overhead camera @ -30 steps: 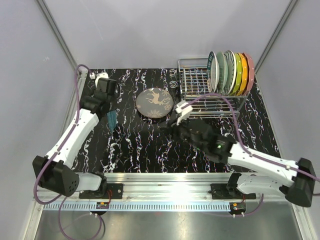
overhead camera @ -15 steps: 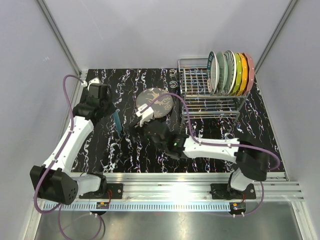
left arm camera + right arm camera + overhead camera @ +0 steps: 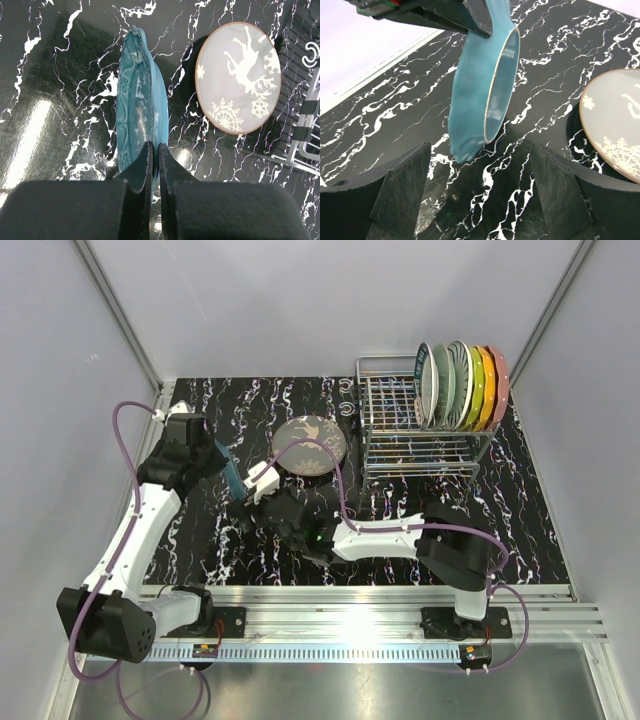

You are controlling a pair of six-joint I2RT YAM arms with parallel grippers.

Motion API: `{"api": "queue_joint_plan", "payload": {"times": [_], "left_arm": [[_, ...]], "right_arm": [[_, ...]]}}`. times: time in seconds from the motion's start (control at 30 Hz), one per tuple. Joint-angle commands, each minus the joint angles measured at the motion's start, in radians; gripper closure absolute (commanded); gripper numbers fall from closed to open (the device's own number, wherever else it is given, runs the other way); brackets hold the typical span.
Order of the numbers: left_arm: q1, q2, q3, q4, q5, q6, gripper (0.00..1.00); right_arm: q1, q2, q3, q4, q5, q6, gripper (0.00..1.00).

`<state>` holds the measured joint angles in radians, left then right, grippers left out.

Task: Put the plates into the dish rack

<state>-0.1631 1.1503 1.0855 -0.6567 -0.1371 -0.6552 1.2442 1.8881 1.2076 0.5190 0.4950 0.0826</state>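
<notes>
My right gripper slides outward onto the teal plate's lower end (image 3: pixel 238 491) (image 3: pixel 471 141) and closes next, since that end hangs outward of it, clear of my left gripper.
A teal plate (image 3: pixel 231 473) hangs on edge above the black marbled table, with my left gripper (image 3: pixel 154 147) shut on its rim. It looks long and narrow in the left wrist view (image 3: pixel 140 110). In the right wrist view the same teal plate (image 3: pixel 482 90) hangs just ahead of my right gripper (image 3: pixel 480 150), which is open and empty below the plate's lower edge. A dark plate with a pale deer motif (image 3: pixel 311 446) lies flat on the table. The chrome dish rack (image 3: pixel 400 435) stands at the back right with several plates (image 3: pixel 465 385) upright in its right end.
The rack's left slots (image 3: pixel 388 400) hold nothing. My right arm (image 3: pixel 380 535) stretches across the middle of the table, close beside the dark plate. Grey walls close in the table on the left, back and right.
My right arm has swung left from beside the rack to the teal plate, its jaws opening wider. My left arm has pulled back a little with the teal plate still held.
</notes>
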Motion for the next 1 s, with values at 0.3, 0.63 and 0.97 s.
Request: {"api": "queue_joint_plan", "payload": {"times": [0.3, 0.63, 0.97], "left_arm": [[0.099, -0.009, -0.003, 0.198, 0.288, -0.011, 1.00], [0.132, 0.002, -0.022, 0.224, 0.418, -0.069, 1.00], [0.134, 0.002, -0.044, 0.236, 0.430, -0.112, 1.00]], "right_arm": [[-0.017, 0.083, 0.017, 0.180, -0.030, -0.144, 0.13], [-0.031, 0.207, 0.099, 0.242, 0.115, -0.265, 0.15], [-0.037, 0.266, 0.145, 0.331, 0.277, -0.401, 0.27]]}}
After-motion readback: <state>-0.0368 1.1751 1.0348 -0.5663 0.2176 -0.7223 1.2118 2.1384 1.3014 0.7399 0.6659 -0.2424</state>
